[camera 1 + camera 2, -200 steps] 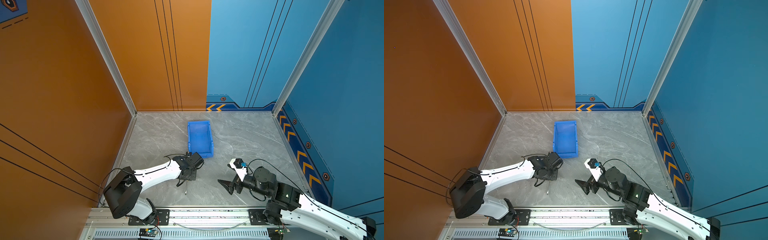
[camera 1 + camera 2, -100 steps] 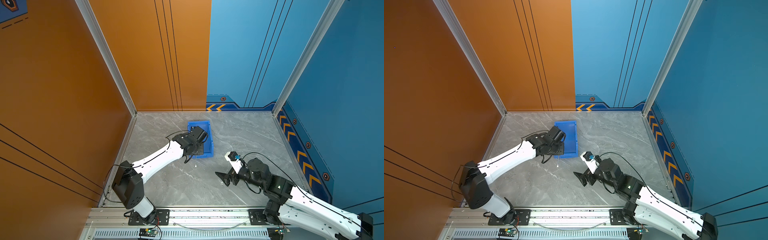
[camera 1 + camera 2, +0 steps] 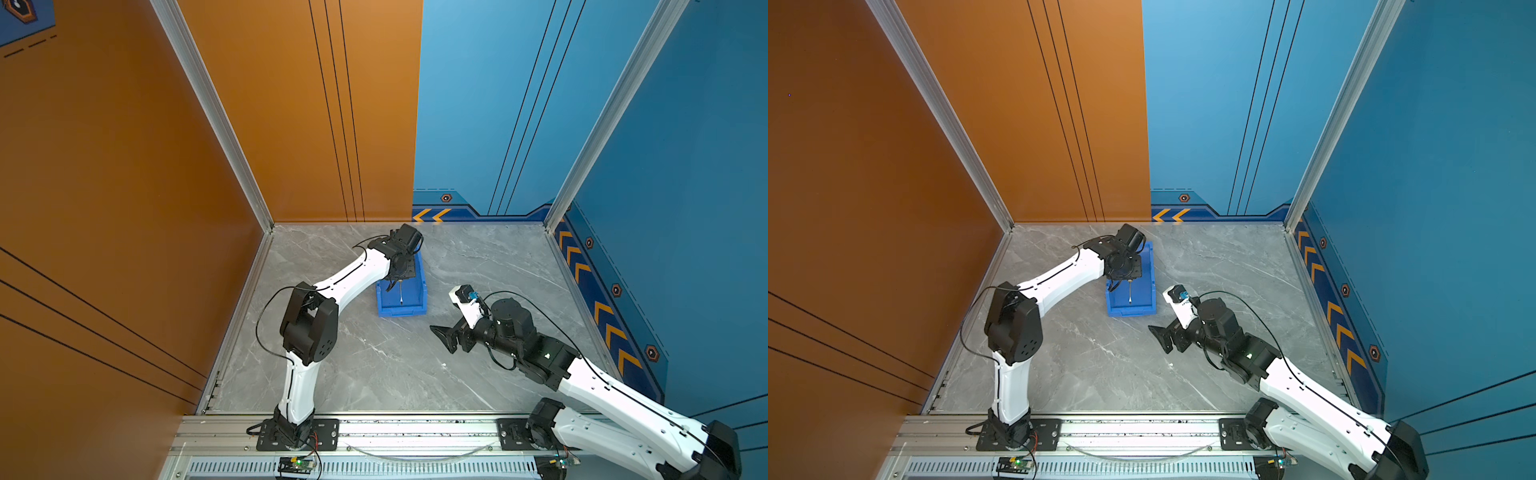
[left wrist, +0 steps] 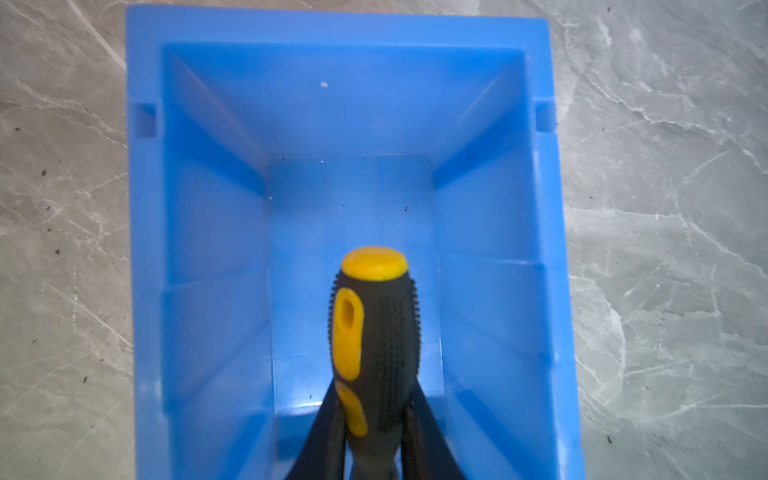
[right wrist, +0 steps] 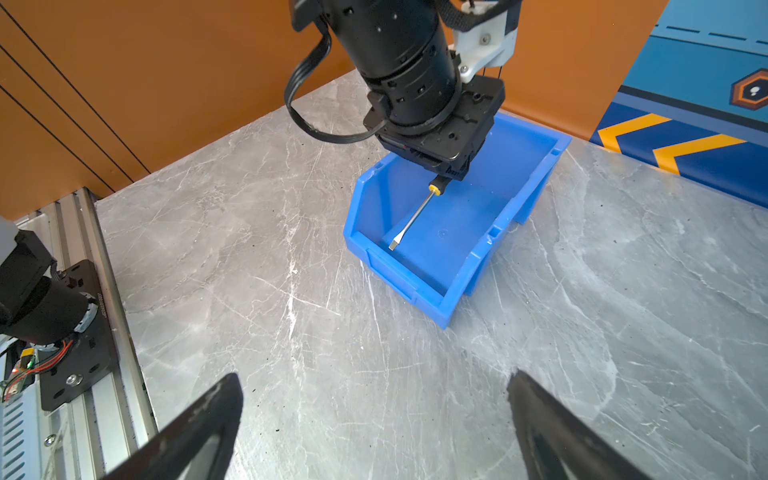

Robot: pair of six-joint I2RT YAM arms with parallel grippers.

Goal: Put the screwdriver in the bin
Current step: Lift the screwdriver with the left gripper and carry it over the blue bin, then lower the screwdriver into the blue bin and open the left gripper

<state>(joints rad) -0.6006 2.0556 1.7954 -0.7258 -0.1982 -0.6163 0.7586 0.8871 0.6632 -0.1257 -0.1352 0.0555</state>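
I will lower my left gripper between the bin's sides to the bottom of the blue bin and let go of the screwdriver's handle there, because it is still hanging high above.
The blue bin point(image 3: 401, 311) point(image 3: 1132, 311) point(image 5: 399, 274) stands on the grey marble table toward the back middle. My left gripper point(image 3: 397, 282) point(image 3: 1125, 282) point(image 4: 374, 390) point(image 5: 446, 172) hangs over the bin's rear half, shut on the black-and-yellow handle of the screwdriver point(image 4: 374, 328). The thin shaft point(image 3: 400, 294) point(image 3: 1131, 294) point(image 5: 411, 220) slants down inside the bin point(image 4: 208, 208) toward its low front lip. I cannot tell whether the tip touches the floor. My right gripper point(image 3: 444, 338) point(image 3: 1162, 337) point(image 5: 374, 380) is open and holds nothing, above the table to the right of the bin's front.
An orange wall point(image 3: 124, 208) closes the left side and blue walls point(image 3: 685, 187) close the back right and right. The aluminium rail point(image 3: 415, 432) with both arm bases runs along the front. The left arm's elbow point(image 3: 309, 324) stands high, left of the bin.
The left arm has carried the screwdriver from the table in front of the bin up and back over the bin. The right gripper has shifted slightly.
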